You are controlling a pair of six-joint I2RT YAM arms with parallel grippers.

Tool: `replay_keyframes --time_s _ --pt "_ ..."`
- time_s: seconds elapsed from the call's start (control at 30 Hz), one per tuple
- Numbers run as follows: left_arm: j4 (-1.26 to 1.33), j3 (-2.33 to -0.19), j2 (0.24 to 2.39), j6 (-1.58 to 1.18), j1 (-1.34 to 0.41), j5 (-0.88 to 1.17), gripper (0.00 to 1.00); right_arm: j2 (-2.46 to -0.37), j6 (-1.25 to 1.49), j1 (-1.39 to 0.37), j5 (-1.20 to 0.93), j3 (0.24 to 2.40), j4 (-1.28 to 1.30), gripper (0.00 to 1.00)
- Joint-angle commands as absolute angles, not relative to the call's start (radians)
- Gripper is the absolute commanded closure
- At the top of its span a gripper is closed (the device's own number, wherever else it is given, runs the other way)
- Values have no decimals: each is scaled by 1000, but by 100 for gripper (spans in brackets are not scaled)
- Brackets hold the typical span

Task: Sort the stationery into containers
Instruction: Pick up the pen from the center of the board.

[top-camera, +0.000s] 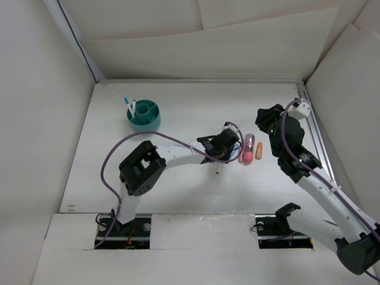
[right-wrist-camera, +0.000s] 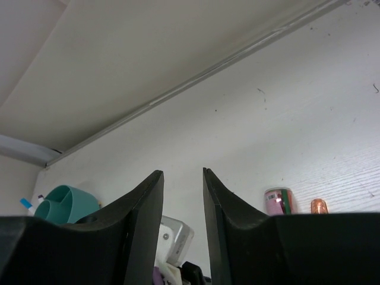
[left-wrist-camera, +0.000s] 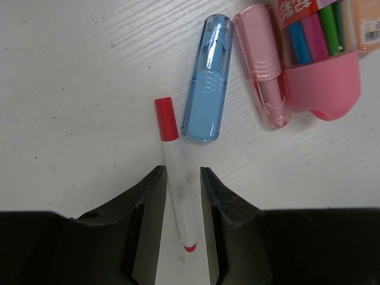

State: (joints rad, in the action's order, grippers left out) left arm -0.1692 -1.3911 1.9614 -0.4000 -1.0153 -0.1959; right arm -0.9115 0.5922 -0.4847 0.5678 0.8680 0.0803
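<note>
The white pen's red cap lies beyond my left gripper's fingers. My left gripper will next move down along the pen, then close its fingers at the pen's cap.
A thin white pen with a red cap [left-wrist-camera: 172, 160] lies flat on the table between the fingers of my left gripper [left-wrist-camera: 182, 172]. The jaws stand slightly apart, with a gap showing on the pen's right side. Just beyond lie a chunky blue marker [left-wrist-camera: 205, 83], a clear pink one [left-wrist-camera: 264, 65], a pink case of coloured pens [left-wrist-camera: 323, 59] and an orange piece [left-wrist-camera: 368, 18]. The teal cup [top-camera: 143, 115] stands at the back left and holds two white pens [top-camera: 130, 108]. My right gripper [right-wrist-camera: 183, 175] hangs open and empty in the air [top-camera: 267, 119], right of the pink case [top-camera: 247, 148].
White walls close in the table on the left, back and right. A metal rail [top-camera: 314, 136] runs along the right edge. The left arm [top-camera: 172, 153] stretches across the table's middle. The teal cup [right-wrist-camera: 62, 202] and pink case [right-wrist-camera: 279, 200] also show in the right wrist view.
</note>
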Motion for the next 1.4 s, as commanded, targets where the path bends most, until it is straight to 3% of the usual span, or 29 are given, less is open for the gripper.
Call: replay_keyframes --time_s 0.0,0.27,1.13,1.27,1.3,1.37 --pt "-169 -1442 1994 -373 -1003 -167 74 -910 597 -479 566 887 72 61" --pt "-198 -1488 2046 -373 -1003 -231 79 -910 597 -479 557 887 72 60" --pt "-247 -1588 2161 -345 -1003 -330 76 -891 597 -479 538 887 72 60" --pt "-236 -1566 2161 -345 -1003 -339 91 -891 597 -479 538 887 72 60" --pt "-227 -1556 2152 -345 -1003 -339 100 -891 597 -479 538 887 72 60" --pt "-212 -1533 2134 -357 -1003 -360 100 -891 597 -479 538 887 72 60"
